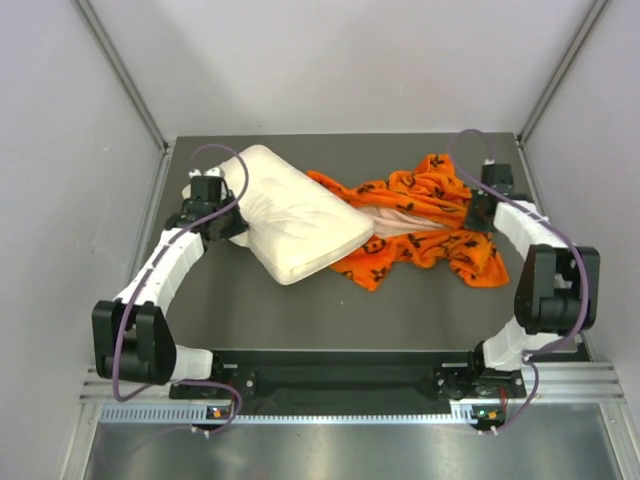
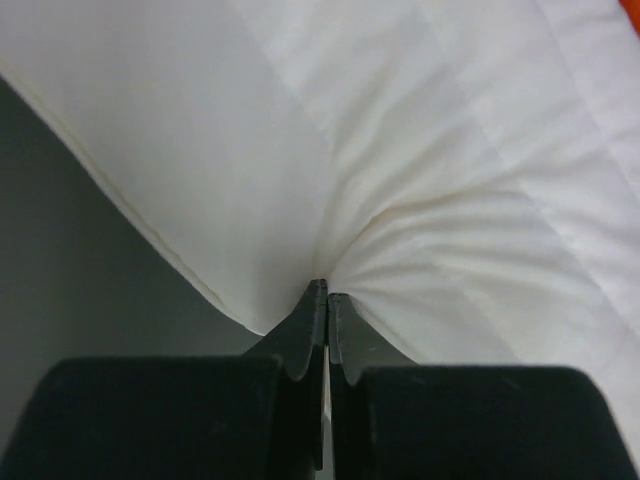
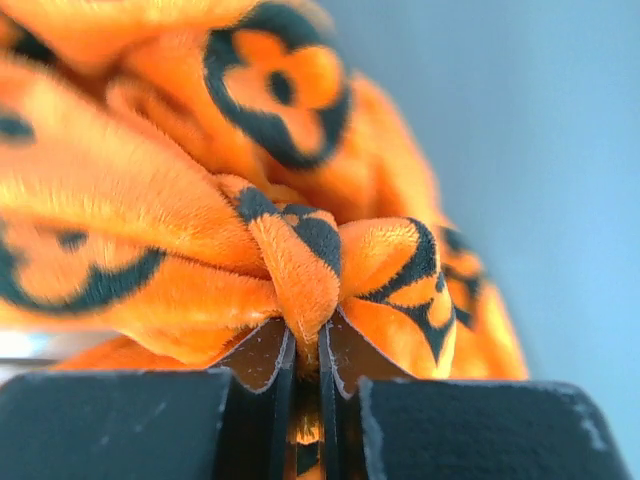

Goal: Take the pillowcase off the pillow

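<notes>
Next, my right gripper pulls away from the pillow [image 1: 295, 220] and releases the fold at the bare table strip [image 1: 521, 182], as that strip lies to its right in the top view.
The cream pillow [image 1: 295, 220] lies tilted on the dark table, left of centre, out of its cover. The orange pillowcase [image 1: 430, 225] with black motifs lies crumpled to its right, pale lining showing, its left end touching the pillow's right corner. My left gripper [image 1: 240, 232] is shut on the pillow's left edge; in the left wrist view the cream fabric [image 2: 400, 150] puckers at my closed gripper [image 2: 327, 290]. My right gripper [image 1: 472, 215] is shut on a fold of the pillowcase [image 3: 300, 270], pinched at my gripper [image 3: 305, 340].
The dark table [image 1: 330, 310] is bounded by grey walls left, right and behind. A black rail [image 1: 340, 375] with the arm bases runs along the near edge. Both arms curve inward along the table's sides.
</notes>
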### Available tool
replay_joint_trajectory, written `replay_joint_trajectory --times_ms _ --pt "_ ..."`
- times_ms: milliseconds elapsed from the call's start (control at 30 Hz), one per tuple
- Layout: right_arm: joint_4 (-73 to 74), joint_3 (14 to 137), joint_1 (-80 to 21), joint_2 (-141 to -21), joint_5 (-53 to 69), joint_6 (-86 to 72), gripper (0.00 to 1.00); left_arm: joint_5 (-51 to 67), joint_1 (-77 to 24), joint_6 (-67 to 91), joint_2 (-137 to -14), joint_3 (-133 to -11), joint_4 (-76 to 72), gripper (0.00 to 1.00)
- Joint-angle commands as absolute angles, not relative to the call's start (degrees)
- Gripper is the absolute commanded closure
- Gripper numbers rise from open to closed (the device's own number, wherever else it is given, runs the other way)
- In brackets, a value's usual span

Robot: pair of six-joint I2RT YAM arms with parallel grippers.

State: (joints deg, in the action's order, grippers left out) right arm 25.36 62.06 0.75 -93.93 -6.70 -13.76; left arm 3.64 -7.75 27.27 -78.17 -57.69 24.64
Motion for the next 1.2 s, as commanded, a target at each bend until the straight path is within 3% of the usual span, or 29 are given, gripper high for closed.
replay_joint_trajectory --times_ms 0,367,567,700,767,800,833,867,900,933,1000,1033,1167 --pt "27.68 67.05 7.11 -86.85 -11.42 -11.16 1.00 1.32 -3.44 26.37 -73.40 -58.53 25.22 1.00" --pt "31.38 70.75 16.34 -81.04 -16.34 -8.70 1.00 -5.35 2.55 26.27 -71.28 -56.78 29.09 1.00" --pt "31.38 70.40 18.72 -79.98 -13.11 -9.40 1.00 -4.67 4.31 24.61 -69.61 -55.99 29.00 1.00" --pt "31.64 69.87 18.72 -79.54 -13.01 -9.67 0.95 -6.50 4.31 24.70 -69.70 -56.60 31.02 1.00" --pt "31.55 69.70 18.72 -78.49 -12.49 -9.67 0.86 -6.07 4.31 24.96 -69.26 -56.51 30.76 1.00" --pt "31.55 69.78 18.72 -78.14 -11.87 -9.67 0.65 -4.93 4.22 24.79 -68.65 -56.60 30.76 0.89" --pt "31.64 69.79 18.72 -77.79 -11.34 -9.84 0.51 -4.31 4.31 24.79 -68.38 -56.69 30.94 0.75" --pt "31.90 70.05 18.72 -77.17 -10.21 -10.19 0.26 -4.05 4.31 24.79 -68.03 -57.39 31.11 0.59" --pt "32.25 70.22 18.63 -76.99 -9.76 -10.37 0.19 -3.87 4.31 24.79 -67.94 -57.91 32.07 0.46" --pt "32.78 70.49 18.63 -76.64 -9.23 -10.55 0.13 -4.30 4.31 24.87 -67.77 -59.31 32.69 0.31" --pt "33.22 70.93 18.55 -75.68 -7.30 -10.72 0.02 -5.53 4.31 25.40 -67.41 -61.16 35.06 0.11" --pt "33.14 70.93 18.54 -75.33 -6.42 -10.72 0.00 -6.49 4.31 25.66 -67.24 -62.04 36.98 0.06" --pt "31.39 70.05 18.11 -71.47 2.17 -10.46 0.00 -5.72 4.22 25.49 -63.65 -64.77 38.06 0.05"
